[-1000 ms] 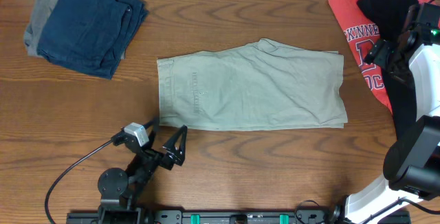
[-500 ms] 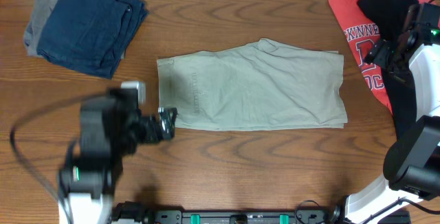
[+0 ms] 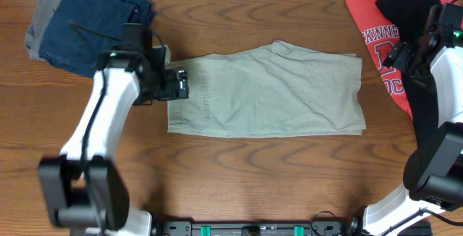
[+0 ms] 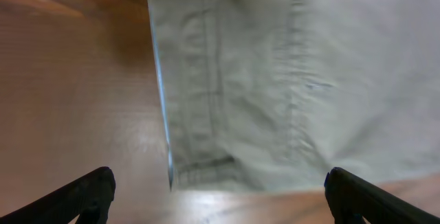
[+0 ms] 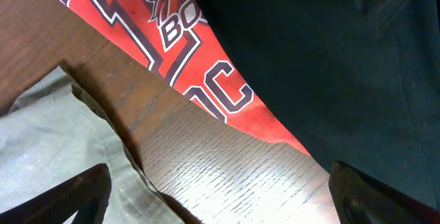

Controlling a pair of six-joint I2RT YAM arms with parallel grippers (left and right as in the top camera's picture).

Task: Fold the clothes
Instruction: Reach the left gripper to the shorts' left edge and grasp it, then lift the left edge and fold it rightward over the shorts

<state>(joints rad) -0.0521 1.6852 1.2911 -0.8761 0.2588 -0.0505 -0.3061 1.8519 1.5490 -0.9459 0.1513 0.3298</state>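
Observation:
The robot should next lower its left gripper's open fingers onto the stitched short edge of the khaki shorts, since that edge runs between those fingers beside bare wood.
The tan khaki shorts (image 3: 275,91) lie folded flat in the middle of the table. In the left wrist view (image 4: 295,73) their stitched left edge and seams show. My left gripper (image 3: 178,85) hangs open and empty over that left edge; its fingertips (image 4: 220,196) straddle the shorts' corner and bare wood. My right gripper (image 3: 401,55) is open and empty over the red white-printed T-shirt (image 3: 372,37) at the far right. In the right wrist view the fingers (image 5: 220,196) are over bare wood between the red shirt (image 5: 206,80) and the khaki corner (image 5: 62,148).
Black trousers (image 3: 405,8) lie on the red shirt and fill the right wrist view's right side (image 5: 330,59). A folded navy garment (image 3: 94,26) sits on a grey one (image 3: 37,33) at the back left. The wooden table (image 3: 253,178) shows in front.
My left arm has swung from the table's front edge up and back to the shorts' left edge. The right arm and the garments have not moved.

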